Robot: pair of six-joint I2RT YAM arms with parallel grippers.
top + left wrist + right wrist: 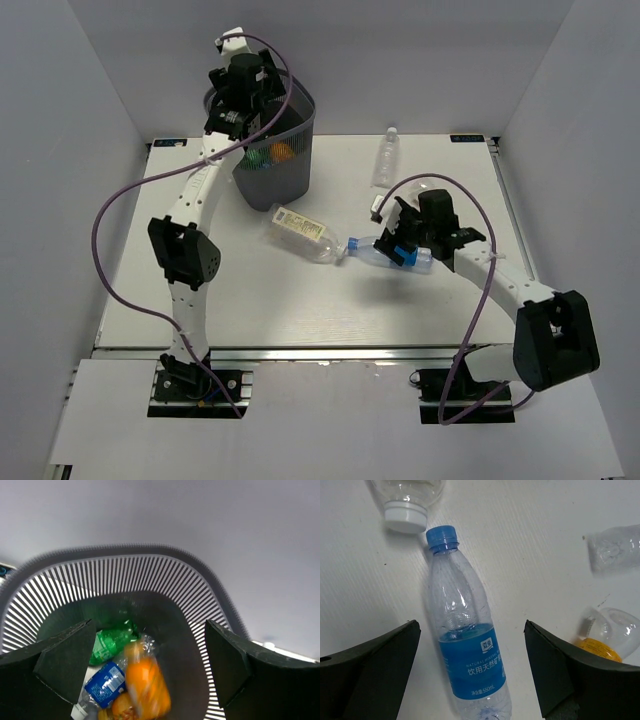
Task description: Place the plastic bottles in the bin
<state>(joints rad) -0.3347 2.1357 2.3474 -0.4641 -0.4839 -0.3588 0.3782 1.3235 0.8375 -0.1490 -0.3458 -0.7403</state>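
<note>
My right gripper is open, with the bottle already lying lengthwise between its fingers, so it should next go down onto the cap-side edge of the blue label (398, 254) (467, 634) and close.
The dark grey mesh bin (290, 165) stands at the far left of the table. My left gripper (243, 92) hangs open and empty over its mouth (150, 630). Inside the bin (210, 585) lie a green bottle (111, 641), a blue-labelled bottle (105, 682) and an orange bottle (148, 682), which is motion-blurred. My right gripper (402, 248) is open low over a clear blue-labelled bottle (372, 250) lying on the table, one finger on each side (470, 625) and not touching the bottle (470, 660). A cream-labelled bottle (300, 228) lies cap to cap with it.
A small clear bottle (386, 158) lies at the far middle of the table, also in the right wrist view (615, 547). A clear bottle with an orange part (606, 636) lies beside my right finger. The white cap of the cream-labelled bottle (406, 517) is just ahead.
</note>
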